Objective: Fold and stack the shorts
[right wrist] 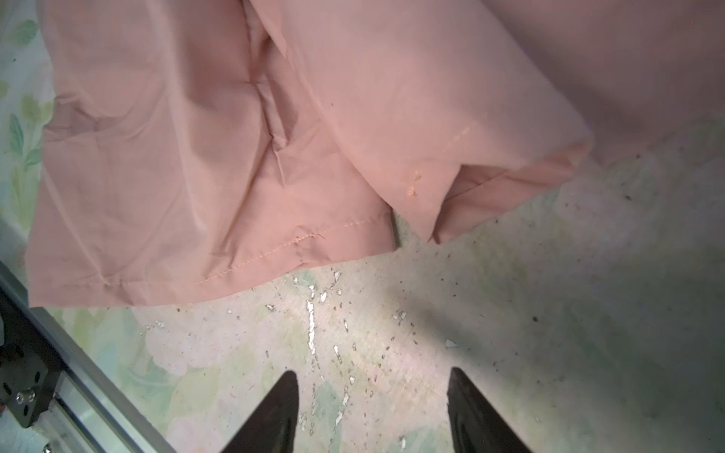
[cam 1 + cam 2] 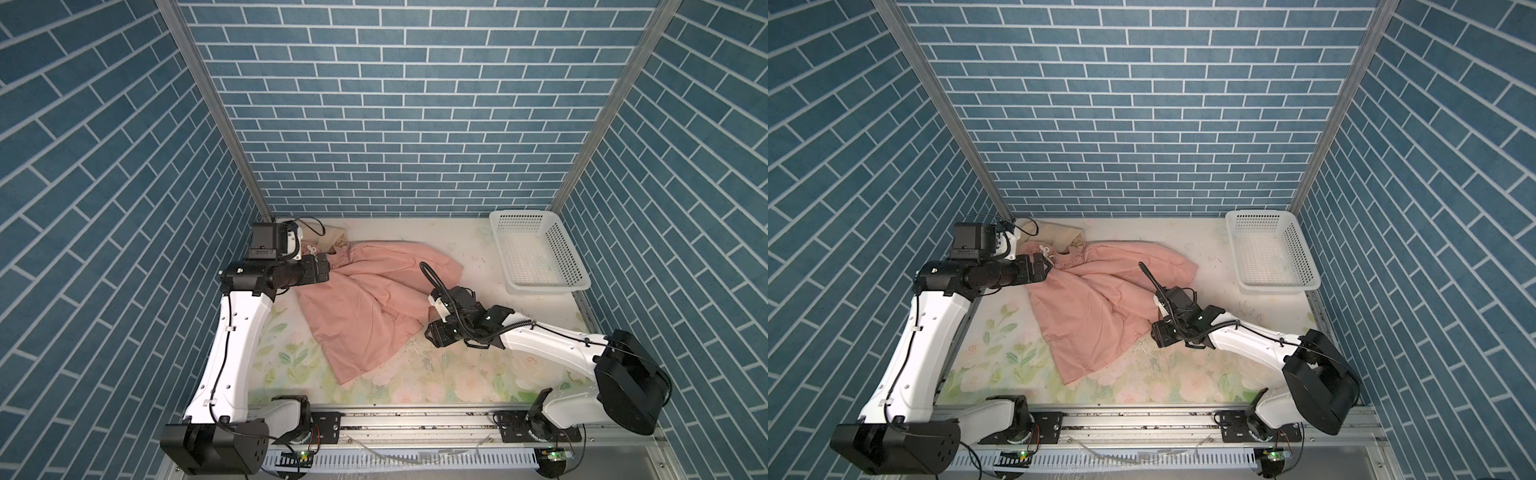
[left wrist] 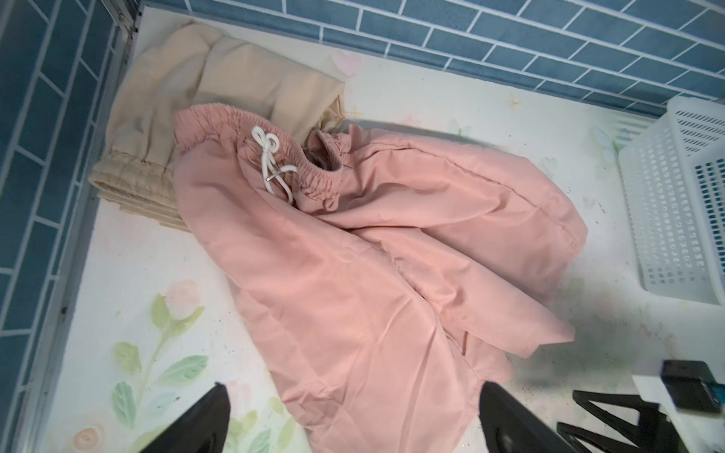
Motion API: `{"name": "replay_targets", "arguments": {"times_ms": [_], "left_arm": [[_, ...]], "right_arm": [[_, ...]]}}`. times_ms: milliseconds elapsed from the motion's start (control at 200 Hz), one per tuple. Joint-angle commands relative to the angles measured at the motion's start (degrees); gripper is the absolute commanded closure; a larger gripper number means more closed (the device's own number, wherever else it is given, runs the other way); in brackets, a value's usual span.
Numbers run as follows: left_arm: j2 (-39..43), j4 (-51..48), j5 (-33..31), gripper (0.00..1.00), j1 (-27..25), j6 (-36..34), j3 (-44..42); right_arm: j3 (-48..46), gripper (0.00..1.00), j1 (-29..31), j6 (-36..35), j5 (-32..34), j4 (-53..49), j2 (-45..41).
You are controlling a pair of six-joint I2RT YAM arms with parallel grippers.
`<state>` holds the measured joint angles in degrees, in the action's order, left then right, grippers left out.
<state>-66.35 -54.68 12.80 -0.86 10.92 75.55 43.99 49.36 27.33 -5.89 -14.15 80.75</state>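
Next, my right gripper moves down toward the cloth, onto the pink hem's end [image 2: 422, 327] [image 1: 383, 235] beside the flap's tip, since its open fingers still stand over bare table.
The salmon pink shorts [image 2: 365, 299] [image 2: 1096, 303] lie spread and rumpled across the middle of the table, with the gathered waist and white drawstring [image 3: 270, 157] toward the back left. The pink waist overlaps the beige-tan shorts [image 2: 332, 237] [image 3: 235, 86], which lie folded in the back left corner. My left gripper [image 2: 324, 270] [image 3: 353, 384] hovers open over the pink cloth near its waist, holding nothing. At the pink hem [image 1: 235, 266] my right gripper [image 2: 430, 334] [image 1: 372, 371] is open over bare table, just clear of the cloth.
A white perforated basket [image 2: 517, 214] [image 2: 1258, 214] [image 3: 674, 196] stands in the back right corner. The floral table cover [image 2: 457, 374] is bare at the front and right. Blue brick walls close the back and sides, and a metal rail [image 2: 415, 419] runs along the front.
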Motion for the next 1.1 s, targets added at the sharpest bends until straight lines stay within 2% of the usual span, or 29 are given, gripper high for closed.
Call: {"name": "replay_targets", "arguments": {"times_ms": [0,235,395,575,665,740,840,980,1095], "left_arm": [[2.8,1.4,1.7,0.0,0.2,1.7,-4.1],[5.1,-1.2,-1.2,0.0,0.3,0.0,-3.9],[5.6,-0.7,-1.5,0.0,0.3,0.1,-3.0],[5.4,-0.2,-1.2,0.0,0.3,-0.6,-2.4],[5.8,-0.6,-0.8,0.0,0.3,-1.1,-2.2],[6.2,-1.6,-1.4,0.0,0.3,-1.5,-2.1],[6.1,-3.4,-3.0,0.0,0.3,-2.2,-1.9],[5.2,-5.5,-2.7,0.0,0.3,-2.6,-2.4],[6.0,-3.7,2.3,0.0,0.3,-1.1,-4.7]], "right_arm": [[-0.6,0.37,0.2,6.0,3.0,9.4,2.4],[1.9,0.36,0.9,6.3,1.5,14.3,10.8],[3.4,0.36,2.3,7.5,5.6,13.1,14.5],[6.9,0.37,2.5,7.6,5.3,13.2,19.4],[9.9,0.5,2.5,7.5,5.1,10.5,21.7],[11.1,0.75,2.5,7.4,5.7,7.3,22.0],[9.7,1.0,2.4,8.0,7.2,3.5,18.9],[7.7,1.0,-1.3,6.5,5.3,-3.2,12.6],[6.1,1.0,-9.7,2.5,2.4,-8.4,8.3]]}}
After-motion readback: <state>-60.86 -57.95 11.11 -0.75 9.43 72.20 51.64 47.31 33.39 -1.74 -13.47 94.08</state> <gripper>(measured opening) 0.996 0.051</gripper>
